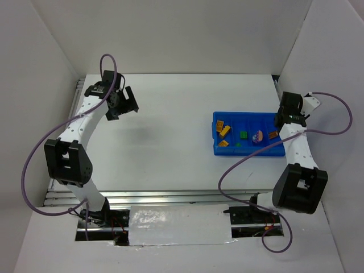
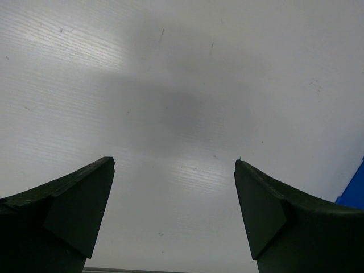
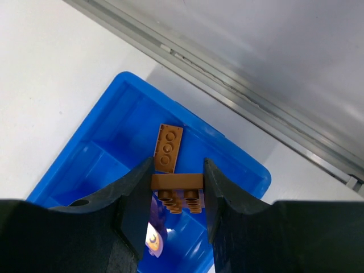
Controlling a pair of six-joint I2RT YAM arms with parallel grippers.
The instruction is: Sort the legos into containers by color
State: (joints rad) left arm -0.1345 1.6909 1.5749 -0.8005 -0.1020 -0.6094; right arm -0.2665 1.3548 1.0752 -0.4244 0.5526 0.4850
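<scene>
My right gripper will move down to release the brick (image 3: 177,182) into the blue tray's end section (image 3: 194,158) below it, because the matching brown plate is already there.
The blue tray (image 1: 248,116) lies on the right of the table. It holds yellow and orange legos (image 1: 223,129) in its left compartments, a green lego (image 1: 243,135), a purple lego (image 1: 257,136) and a brown lego (image 1: 273,135). My right gripper (image 1: 282,119) hangs over the tray's right end. In the right wrist view the gripper (image 3: 177,172) is shut on a brown lego brick (image 3: 177,182), studs down, above a flat brown plate (image 3: 168,147) lying in the tray (image 3: 114,142). A purple piece (image 3: 152,242) shows below. My left gripper (image 1: 128,102) is open and empty over bare table (image 2: 174,165).
A metal rail (image 3: 239,85) runs along the table edge just beyond the tray. White walls enclose the table on three sides. The tray's blue corner (image 2: 355,190) shows at the right edge of the left wrist view.
</scene>
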